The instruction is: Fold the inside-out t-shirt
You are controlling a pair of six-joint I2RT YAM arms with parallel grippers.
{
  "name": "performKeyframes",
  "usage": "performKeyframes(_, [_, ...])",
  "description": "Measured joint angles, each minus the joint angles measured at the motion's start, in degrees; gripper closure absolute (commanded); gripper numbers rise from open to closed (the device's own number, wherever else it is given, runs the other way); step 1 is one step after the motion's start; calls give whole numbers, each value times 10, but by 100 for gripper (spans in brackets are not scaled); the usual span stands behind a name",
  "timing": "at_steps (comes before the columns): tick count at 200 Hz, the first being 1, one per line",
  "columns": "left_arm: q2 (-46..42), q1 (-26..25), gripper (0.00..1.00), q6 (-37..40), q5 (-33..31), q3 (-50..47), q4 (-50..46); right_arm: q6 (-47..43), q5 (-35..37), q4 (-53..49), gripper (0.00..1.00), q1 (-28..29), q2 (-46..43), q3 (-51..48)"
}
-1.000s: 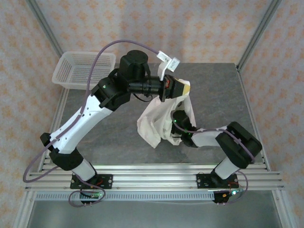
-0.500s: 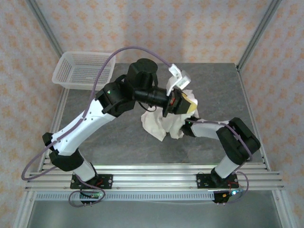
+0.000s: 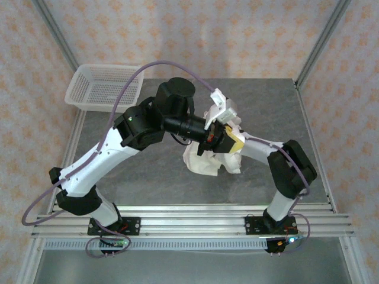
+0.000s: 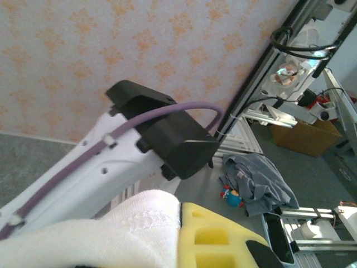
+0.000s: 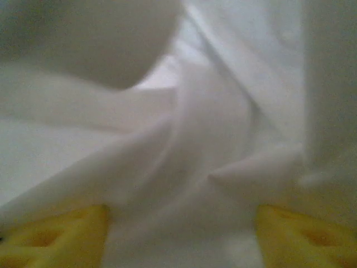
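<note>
I will next pull the t-shirt's fold toward the basket with my left gripper, then lower it and release it, leaving the t-shirt hanging from my right gripper.
The inside-out t-shirt, cream-white and wrinkled, hangs from my left gripper over the middle of the grey table. My left gripper is at the shirt's top and is shut on a fold of it. In the left wrist view the white t-shirt is pressed against the yellow pad. My right arm reaches in from the right, and its tip is hidden under the cloth and the left gripper. In the right wrist view my right gripper stands open, with its yellow fingers far apart and the t-shirt draped between them.
A white plastic mesh basket sits at the table's back left corner. Metal frame posts rise at the back corners. My left arm crosses the left half of the table diagonally.
The left gripper has moved with the shirt, which still hangs over the table. The right gripper slid up under the cloth and its fingers have spread open.
</note>
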Motion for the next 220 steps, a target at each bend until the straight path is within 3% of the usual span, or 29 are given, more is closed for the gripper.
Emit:
performKeyframes(36, [12, -25, 100, 37, -5, 37, -63, -66, 20, -94, 0, 1, 48, 23])
performKeyframes(53, [13, -30, 100, 52, -12, 50, -78, -84, 29, -127, 6, 8, 77, 53])
performKeyframes(77, [12, -33, 100, 61, -31, 51, -82, -98, 38, -132, 34, 21, 105, 82])
performKeyframes(88, [9, -34, 100, 64, -44, 47, -82, -96, 34, -119, 55, 24, 106, 81])
performKeyframes(100, [2, -35, 100, 64, -63, 39, -82, -99, 26, -100, 88, 23, 104, 75])
performKeyframes(120, [-15, -36, 100, 63, -123, 23, -81, -99, 9, -70, 100, 18, 91, 57])
performKeyframes(142, [-43, -32, 100, 45, -224, -7, -68, -98, -28, -46, 100, 14, 60, 21])
performKeyframes(158, [-61, -2, 100, 11, -298, -33, -58, -95, -63, -41, 100, 14, 16, -25])
performKeyframes(184, [-78, 117, 100, -72, -383, -104, -31, -83, -121, -23, 100, 15, -118, -112])
performKeyframes(220, [-72, 267, 100, -159, -424, -264, 1, -63, -190, 37, 100, 18, -340, -175])
